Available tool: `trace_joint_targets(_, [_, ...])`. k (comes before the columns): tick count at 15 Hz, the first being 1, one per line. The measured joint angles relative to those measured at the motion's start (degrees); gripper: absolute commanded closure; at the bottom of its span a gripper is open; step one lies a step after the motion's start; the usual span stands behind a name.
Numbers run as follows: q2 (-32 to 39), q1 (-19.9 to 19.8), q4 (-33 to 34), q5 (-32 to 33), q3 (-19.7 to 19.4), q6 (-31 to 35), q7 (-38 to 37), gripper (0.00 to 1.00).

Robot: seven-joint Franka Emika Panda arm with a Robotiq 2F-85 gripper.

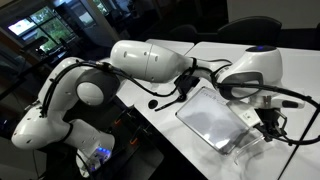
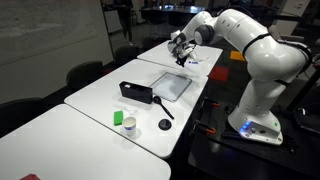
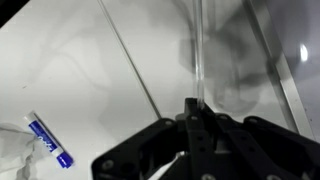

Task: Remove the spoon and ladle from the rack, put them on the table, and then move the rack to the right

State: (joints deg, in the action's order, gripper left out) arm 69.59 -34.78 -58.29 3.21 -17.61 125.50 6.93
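My gripper should next lower the pale spoon (image 3: 198, 50) onto the table beside the blue marker and then let go of it, because the shadow of the spoon's handle shows that it is still raised.
My gripper (image 2: 180, 48) hangs above the far part of the white table (image 2: 100, 130), well beyond the rack. In the wrist view its fingers (image 3: 192, 112) are pressed together on the thin handle of the pale see-through spoon (image 3: 198, 50), which runs straight away from the jaws. The black oblong rack (image 2: 135, 91) stands mid-table beside the flat white board. The black ladle (image 2: 160, 106) sticks out from the rack's end toward the table edge; it also shows in an exterior view (image 1: 158, 101). The arm partly hides the rack in that view.
A flat white grey-rimmed board (image 2: 172, 85) lies next to the rack, also seen in an exterior view (image 1: 212, 118). A green-and-white item (image 2: 120, 118), a white cup (image 2: 129, 127) and a small black round object (image 2: 165, 125) sit nearer. A blue marker (image 3: 48, 140) lies below the gripper.
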Motion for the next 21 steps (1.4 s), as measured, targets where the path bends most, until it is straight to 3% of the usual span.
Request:
trace_joint_targets(8, [6.52,-1.59,7.17,0.39,1.60,-0.91,4.11,0.99])
trace_joint_targets(9, [7.11,-1.59,8.00,0.47,1.67,-1.19,4.17,0.81])
trace_joint_targets(10, [7.66,-1.59,8.83,0.54,1.72,-1.55,4.17,0.70])
trace_joint_targets(19, [10.63,-1.33,15.03,0.85,1.85,-5.88,4.17,0.04])
trace_joint_targets(21, [9.71,-0.84,15.60,0.82,1.85,-5.86,4.13,0.00])
